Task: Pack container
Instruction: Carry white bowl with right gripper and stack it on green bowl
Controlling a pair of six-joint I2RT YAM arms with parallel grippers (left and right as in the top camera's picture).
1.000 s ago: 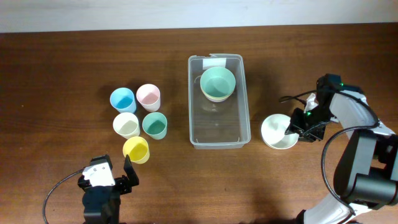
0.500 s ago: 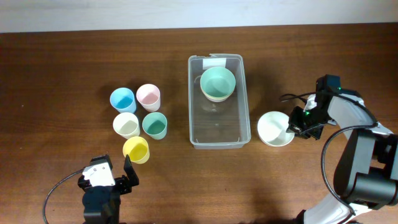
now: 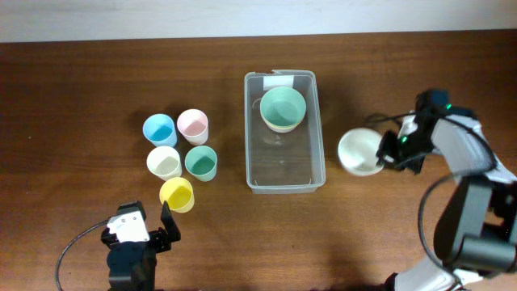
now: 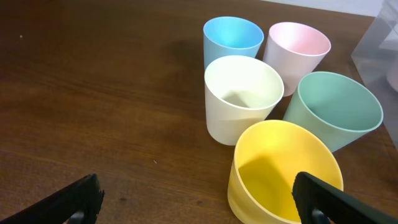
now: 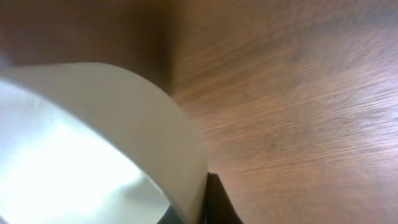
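Note:
My right gripper needs to lift the white bowl and move it outward over the container's side. Then it needs to lower the white bowl into the green bowl (image 3: 283, 107), whose open top faces up.
The clear container (image 3: 285, 183) stands mid-table with a green bowl (image 3: 283, 107) inside at its far end. To its right, my right gripper (image 3: 386, 153) is shut on the rim of a white bowl (image 3: 358, 151), which looks tilted. In the right wrist view the bowl's wall (image 5: 81, 143) fills the left side, with a dark finger (image 5: 217, 202) pressed against its rim. My left gripper (image 3: 153, 223) is open near the front left; in the left wrist view it (image 4: 199, 202) sits just in front of a yellow cup (image 4: 283, 168).
A cluster of cups stands left of the container: blue (image 3: 159, 129), pink (image 3: 193, 125), cream (image 3: 164, 162), teal (image 3: 201, 162), yellow (image 3: 177, 194). Bare wood lies between the container and the white bowl.
My right gripper has shut on the white bowl's rim and carried the bowl a little toward the far side, tilting it. The left arm has not moved.

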